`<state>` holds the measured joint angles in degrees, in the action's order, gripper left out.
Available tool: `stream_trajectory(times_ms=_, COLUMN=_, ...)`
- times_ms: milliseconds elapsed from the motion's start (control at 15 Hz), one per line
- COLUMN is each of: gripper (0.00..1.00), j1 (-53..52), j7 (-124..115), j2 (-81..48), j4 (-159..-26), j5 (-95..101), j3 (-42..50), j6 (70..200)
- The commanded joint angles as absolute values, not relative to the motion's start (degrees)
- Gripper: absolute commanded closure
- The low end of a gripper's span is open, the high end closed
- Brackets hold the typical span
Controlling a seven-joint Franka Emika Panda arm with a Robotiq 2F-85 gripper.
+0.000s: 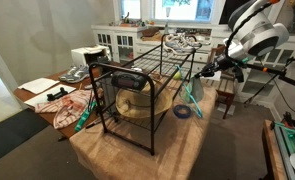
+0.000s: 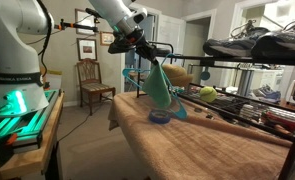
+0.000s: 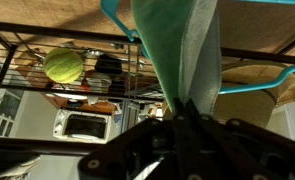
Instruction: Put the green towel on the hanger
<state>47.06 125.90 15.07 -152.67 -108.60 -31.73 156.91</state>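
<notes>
Next, the gripper moves down toward the table's end (image 2: 138, 110) beside the teal hanger, which lies below, and releases the towel (image 2: 160, 88), which already crosses the hanger.
The green towel (image 2: 160, 88) hangs limp from my gripper (image 2: 142, 48), which is shut on its top edge above the table's end. In an exterior view the towel (image 1: 192, 95) dangles just beside the end of a black wire rack standing on the table, and the gripper (image 1: 206, 67) is level with the rack's top. In the wrist view the towel (image 3: 177, 50) runs up from the jaws (image 3: 182, 108), with the rack's bars (image 3: 27, 50) to the left. The rack's top shows at the right in an exterior view (image 2: 237, 60).
A teal plastic clothes hanger (image 3: 262, 80) hangs below my gripper, crossed by the towel. A blue tape roll (image 2: 160, 117) sits on the table below it. A tennis ball (image 3: 62, 65) and a straw hat (image 1: 132, 102) are by the rack. A reddish patterned cloth (image 1: 62, 100) lies at the far end.
</notes>
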Motion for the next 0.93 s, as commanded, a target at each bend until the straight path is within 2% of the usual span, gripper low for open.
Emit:
stream_trajectory(times_ms=0, gripper=0.99, j1=46.56, j7=126.87, j2=12.5, j4=-153.36, j5=-110.19, j3=-33.07, j6=157.3)
stream_trajectory(times_ms=867, gripper=0.99, j1=46.59, j7=127.97, j2=4.38, j4=-152.95, j5=-104.1, j3=-36.51, j6=162.05)
